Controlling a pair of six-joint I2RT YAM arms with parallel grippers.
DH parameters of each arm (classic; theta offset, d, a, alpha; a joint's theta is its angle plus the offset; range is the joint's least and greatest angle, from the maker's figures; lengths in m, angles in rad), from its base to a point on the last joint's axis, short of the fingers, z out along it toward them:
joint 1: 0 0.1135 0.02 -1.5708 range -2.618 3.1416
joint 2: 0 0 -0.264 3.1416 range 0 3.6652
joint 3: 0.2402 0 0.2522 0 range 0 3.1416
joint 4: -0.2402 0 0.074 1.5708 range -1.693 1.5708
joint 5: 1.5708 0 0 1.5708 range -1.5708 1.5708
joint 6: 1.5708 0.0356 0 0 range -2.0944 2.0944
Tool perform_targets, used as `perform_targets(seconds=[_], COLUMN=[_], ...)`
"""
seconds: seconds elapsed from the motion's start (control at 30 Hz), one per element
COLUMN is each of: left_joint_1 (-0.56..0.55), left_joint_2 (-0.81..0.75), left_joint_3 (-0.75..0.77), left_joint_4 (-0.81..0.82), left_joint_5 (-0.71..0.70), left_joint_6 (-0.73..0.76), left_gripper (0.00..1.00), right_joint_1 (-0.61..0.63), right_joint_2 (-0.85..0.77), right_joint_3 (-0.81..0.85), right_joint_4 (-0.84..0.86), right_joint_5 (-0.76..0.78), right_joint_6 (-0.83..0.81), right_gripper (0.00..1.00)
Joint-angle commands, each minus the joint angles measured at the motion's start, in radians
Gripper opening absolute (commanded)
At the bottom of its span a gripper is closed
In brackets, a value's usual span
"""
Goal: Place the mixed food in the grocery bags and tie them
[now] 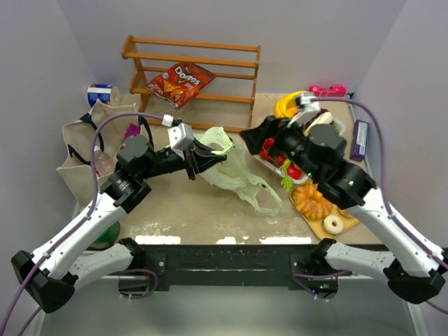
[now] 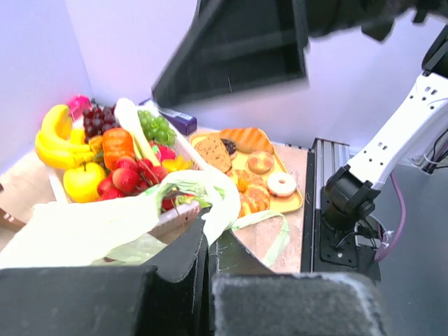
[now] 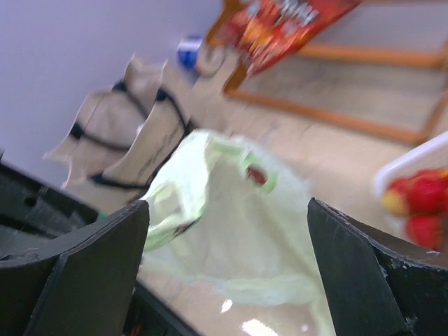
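Note:
I will next swing my right gripper from the bag point(image 1: 238, 173) toward the white tray, tilt it down and lower it onto the lychees' thin stems. My left gripper holds the bag's rim.
The pale green plastic grocery bag point(image 1: 238, 173) hangs from my left gripper above the middle of the table. My left gripper point(image 1: 201, 155) is shut on its upper rim point(image 2: 222, 203), the thin plastic pinched between both fingers. My right gripper point(image 1: 253, 134) hovers open just right of that rim; the bag point(image 3: 241, 224) shows between its wide-spread fingers, untouched. The beige tote point(image 1: 82, 148) with black handles stands at the far left. Mixed food fills a white tray point(image 2: 183, 143): bananas point(image 2: 54, 140), lychees point(image 2: 124, 176), grapes. A red snack packet point(image 1: 180, 82) rests on the wooden rack.
A wooden two-tier rack point(image 1: 196, 73) stands at the back. A yellow tray point(image 1: 313, 222) of pastries and a donut sits at the right front. A purple box point(image 1: 360, 140) lies by the right wall, a blue-and-white can point(image 1: 101, 93) behind the tote.

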Motion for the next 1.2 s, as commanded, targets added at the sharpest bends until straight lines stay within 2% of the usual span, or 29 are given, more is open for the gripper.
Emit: perform_targets(seconds=[0.0,0.1,0.2,0.43,0.67,0.97,1.07,1.17], left_joint_1=[0.041,0.071,0.088,0.097,0.097,0.1,0.101,0.103], left_joint_2=[-0.035,-0.053,-0.05,-0.03,-0.03,-0.035,-0.035,-0.032], left_joint_3=[-0.003,-0.058,-0.104,-0.116,-0.122,-0.124,-0.125,-0.125], left_joint_4=[0.076,0.126,0.149,0.142,0.133,0.117,0.116,0.111], left_joint_5=[0.091,0.104,0.089,0.09,0.078,0.061,0.058,0.056], left_joint_6=[0.01,-0.006,-0.006,0.002,0.014,0.025,0.028,0.031], left_gripper=[0.0,0.0,0.0,0.0,0.0,0.0,0.0,0.0], right_joint_1=[-0.192,-0.314,-0.334,-0.345,-0.343,-0.343,-0.343,-0.343], right_joint_2=[0.022,0.068,0.093,0.136,0.191,0.277,0.305,0.323], right_joint_3=[0.071,0.037,-0.003,-0.075,-0.167,-0.201,-0.193,-0.18], right_joint_4=[-0.181,-0.188,-0.193,-0.201,-0.173,-0.145,-0.135,-0.144], right_joint_5=[0.054,-0.03,-0.02,-0.004,-0.061,-0.07,-0.066,-0.062], right_joint_6=[-0.147,-0.183,-0.198,-0.212,-0.21,-0.203,-0.203,-0.204], right_gripper=[0.99,0.99,0.99,0.9,0.82,0.71,0.61,0.41])
